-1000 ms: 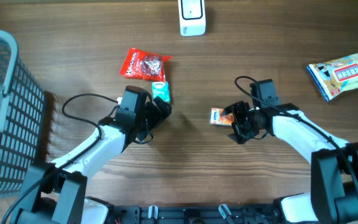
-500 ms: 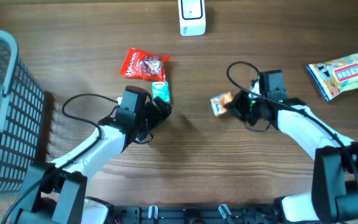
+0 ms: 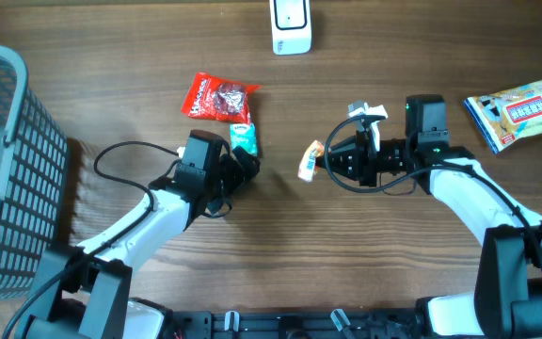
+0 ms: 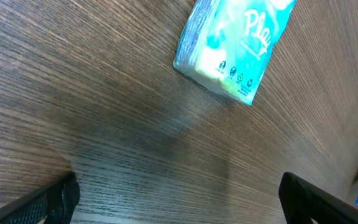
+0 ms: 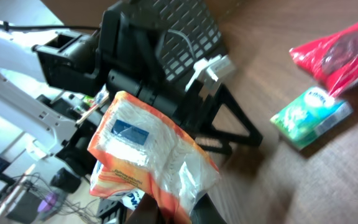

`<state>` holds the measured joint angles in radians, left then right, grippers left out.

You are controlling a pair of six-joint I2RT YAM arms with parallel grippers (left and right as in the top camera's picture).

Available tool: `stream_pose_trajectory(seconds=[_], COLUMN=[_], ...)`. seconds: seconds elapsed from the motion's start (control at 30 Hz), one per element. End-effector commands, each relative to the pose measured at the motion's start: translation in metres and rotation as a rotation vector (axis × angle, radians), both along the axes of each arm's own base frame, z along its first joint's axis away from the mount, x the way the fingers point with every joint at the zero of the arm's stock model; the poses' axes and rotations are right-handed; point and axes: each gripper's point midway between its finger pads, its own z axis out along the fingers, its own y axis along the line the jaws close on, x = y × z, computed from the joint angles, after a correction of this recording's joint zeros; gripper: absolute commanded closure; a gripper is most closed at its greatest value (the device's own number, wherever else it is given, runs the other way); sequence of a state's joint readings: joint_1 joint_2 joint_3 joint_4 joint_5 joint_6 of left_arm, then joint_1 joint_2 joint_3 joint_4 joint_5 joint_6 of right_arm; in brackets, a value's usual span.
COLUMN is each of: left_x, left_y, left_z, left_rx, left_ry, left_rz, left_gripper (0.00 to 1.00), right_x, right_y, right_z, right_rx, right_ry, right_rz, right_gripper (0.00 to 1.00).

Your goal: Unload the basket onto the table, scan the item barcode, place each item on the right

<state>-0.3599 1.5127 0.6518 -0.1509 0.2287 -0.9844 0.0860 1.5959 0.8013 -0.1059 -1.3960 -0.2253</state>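
Note:
Next, my right gripper moves outward to the scanner (image 3: 291, 24), then across over the yellow-and-blue packet and releases there. That side of the table lies clear of the red bag.
A small orange-and-white snack packet (image 3: 310, 160) is pinched by its lower edge in my right gripper (image 3: 327, 161), lifted off the table and turned on its side. In the right wrist view the packet (image 5: 146, 148) stands above the shut fingers (image 5: 176, 211), showing a blue label. The white barcode scanner (image 3: 291, 24) stands at the table's far edge. My left gripper (image 3: 244, 167) hovers open just below a green tissue packet (image 3: 244, 138). In the left wrist view that packet (image 4: 235, 43) lies ahead of the wide-apart fingertips (image 4: 58, 199), with bare wood between them.
A red snack bag (image 3: 218, 97) lies beyond the green packet. A yellow-and-blue packet (image 3: 520, 110) lies at the far right. A grey mesh basket (image 3: 7, 169) fills the left side. The table is dark wood.
My right gripper closed on the orange packet, raised it off the table and swung it left and toward the far side, turning it on edge. The left arm has not moved.

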Motion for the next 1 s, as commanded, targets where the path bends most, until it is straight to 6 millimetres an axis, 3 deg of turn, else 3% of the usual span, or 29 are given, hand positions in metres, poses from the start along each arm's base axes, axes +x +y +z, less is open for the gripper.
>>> stream_pose_trajectory(seconds=[0.0, 0.03, 0.07, 0.17, 0.27, 0.37, 0.4, 0.47, 0.57, 0.63, 0.8, 0.87, 0.97], left_x=[0.001, 0.001, 0.001, 0.001, 0.001, 0.001, 0.001, 0.001, 0.001, 0.001, 0.001, 0.001, 0.001], left_y=[0.004, 0.004, 0.004, 0.004, 0.004, 0.004, 0.004, 0.004, 0.004, 0.004, 0.004, 0.004, 0.004], left_z=[-0.002, -0.002, -0.002, -0.002, -0.002, -0.002, -0.002, -0.002, -0.002, -0.002, -0.002, -0.002, -0.002], left_rx=[0.021, 0.021, 0.022, 0.022, 0.022, 0.021, 0.021, 0.022, 0.022, 0.022, 0.022, 0.022, 0.022], left_ry=[-0.008, -0.008, -0.009, -0.009, -0.009, -0.009, -0.009, -0.008, -0.008, -0.009, -0.008, -0.009, -0.009], left_rz=[0.001, 0.001, 0.001, 0.001, 0.001, 0.001, 0.001, 0.001, 0.001, 0.0, 0.001, 0.0, 0.0], left_gripper=[0.0, 0.0, 0.0, 0.0, 0.0, 0.0, 0.0, 0.0, 0.0, 0.0, 0.0, 0.0, 0.0], right_x=[0.044, 0.073, 0.088, 0.123, 0.152, 0.199, 0.226, 0.252, 0.294, 0.315, 0.341, 0.345, 0.346], right_y=[-0.01, -0.025, -0.039, -0.074, -0.084, -0.088, -0.081, -0.075, -0.056, -0.033, 0.022, 0.031, 0.032], right_z=[-0.003, -0.02, -0.03, -0.047, -0.017, 0.042, 0.061, 0.069, 0.06, 0.051, 0.041, 0.034, 0.015], right_rx=[-0.098, -0.157, -0.185, -0.293, -0.497, -0.79, -0.88, -0.942, -1.032, -1.158, -1.44, -1.457, -1.426], right_ry=[0.218, 0.393, 0.466, 0.462, 0.278, 0.002, -0.106, -0.191, -0.386, -0.64, -1.217, -1.29, -1.23], right_rz=[-0.247, -0.486, -0.631, -0.969, -1.118, -1.24, -1.252, -1.274, -1.254, -1.175, -0.927, -0.915, -0.925], right_gripper=[0.96, 0.96, 0.96, 0.95, 0.95, 0.95, 0.95, 0.96, 0.95, 0.95, 0.95, 0.95, 0.95])
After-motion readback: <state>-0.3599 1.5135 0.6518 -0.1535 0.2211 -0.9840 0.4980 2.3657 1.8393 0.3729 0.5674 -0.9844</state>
